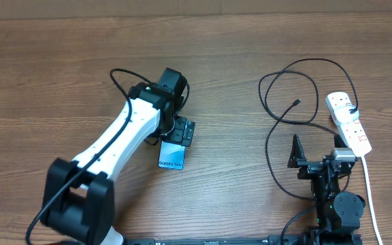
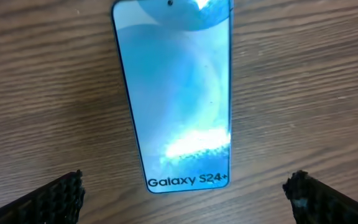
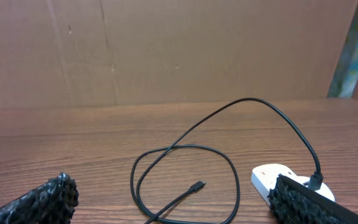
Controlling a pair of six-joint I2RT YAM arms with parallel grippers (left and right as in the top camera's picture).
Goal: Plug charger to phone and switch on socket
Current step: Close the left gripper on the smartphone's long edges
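The left gripper lowers around the phone's middle (image 1: 173, 145) (image 2: 180, 132) next and closes on both long edges of the phone, which lies flat below and narrower than its open fingers.
The phone (image 1: 171, 156) lies flat on the wooden table with its light blue screen up; in the left wrist view (image 2: 179, 93) it reads "Galaxy S24+". My left gripper (image 1: 180, 129) hovers open over the phone's far end, fingertips (image 2: 185, 199) spread either side, not touching it. The charger cable (image 1: 284, 102) lies looped at the right, its small black connector (image 1: 297, 102) free on the table; the connector also shows in the right wrist view (image 3: 197, 185). The socket strip (image 1: 348, 121) lies at far right with the cable plugged in. My right gripper (image 1: 315, 153) is open and empty near the front.
The thick white cord (image 1: 369, 187) runs from the strip toward the front edge. The strip's far end (image 3: 272, 177) shows just left of my right finger. A brown wall stands behind the table.
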